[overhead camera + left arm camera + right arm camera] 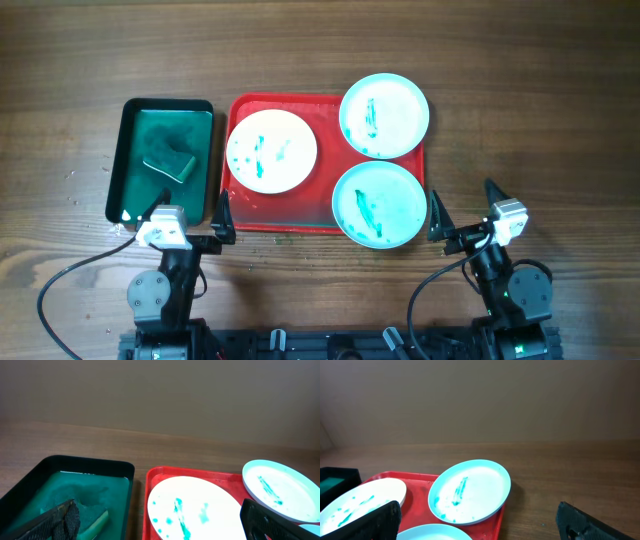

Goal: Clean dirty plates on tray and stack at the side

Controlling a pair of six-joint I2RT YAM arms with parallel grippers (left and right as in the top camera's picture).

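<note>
My right gripper swings outward past the near plate next. It tilts down onto the sponge-side plate's inner rim (314, 152) (404, 494), since that lies to its left in the overhead view.
The red tray (240, 205) holds three white plates smeared green. One plate (271, 150) lies at its left. A second plate (384, 115) overhangs the far right corner. A third plate (379, 203) overhangs the near right corner. My left gripper (222, 226) is open and empty at the tray's near left corner, also in the left wrist view (160, 522). My right gripper (465, 215) is open and empty, just right of the near plate, also in the right wrist view (480, 522). The left plate (197, 510) and far plate (470, 491) show in the wrist views.
A dark green tray (125, 160) stands left of the red tray and holds a green sponge (168, 160) in greenish liquid. Bare wooden table (520, 120) lies to the right and at the back.
</note>
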